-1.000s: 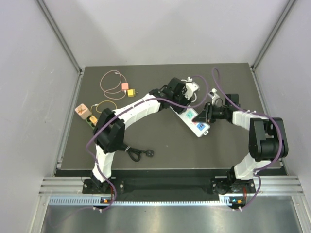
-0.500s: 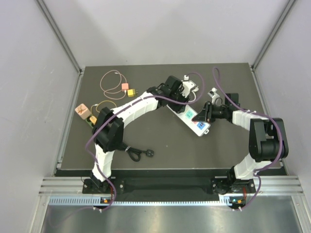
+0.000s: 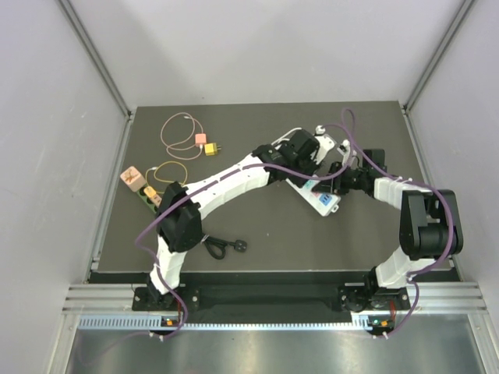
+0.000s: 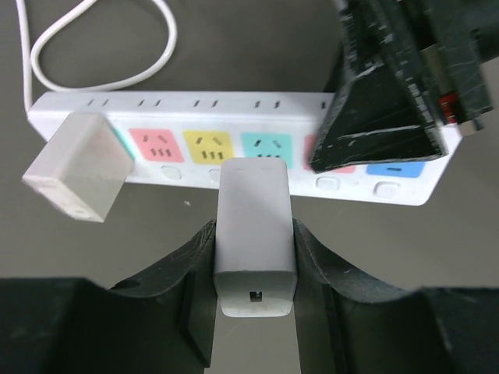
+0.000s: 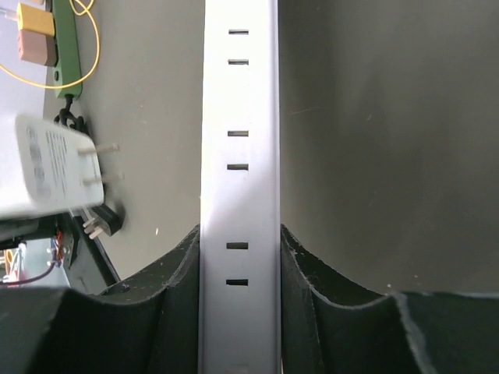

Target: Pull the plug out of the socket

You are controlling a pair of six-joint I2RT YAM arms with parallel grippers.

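Observation:
My left gripper carries the freed white plug left in the top view to the mat by the yellow plug next, then lowers and releases it there.
A white power strip point(image 4: 234, 105) with coloured sockets lies on the dark mat, and its end shows in the top view point(image 3: 324, 202). My left gripper point(image 4: 253, 257) is shut on a white plug point(image 4: 253, 226) and holds it off the strip. In the right wrist view that plug point(image 5: 43, 167) hangs beside the strip with its prongs bare. My right gripper point(image 5: 238, 257) is shut on the sides of the strip point(image 5: 238, 117) and also shows in the left wrist view point(image 4: 390, 86). A second white plug point(image 4: 76, 167) sits at the strip's far-left socket.
The strip's white cord point(image 4: 101, 74) loops behind it. Pink point(image 3: 201, 139) and yellow point(image 3: 212, 149) plugs with thin cables lie at the back left. A peach adapter point(image 3: 130, 177) and a green strip point(image 3: 148, 195) lie at the left edge. A black plug point(image 3: 240, 246) lies near the front.
My left gripper has moved to the right and away from the strip with the white plug in it. The right gripper has kept its hold on the strip.

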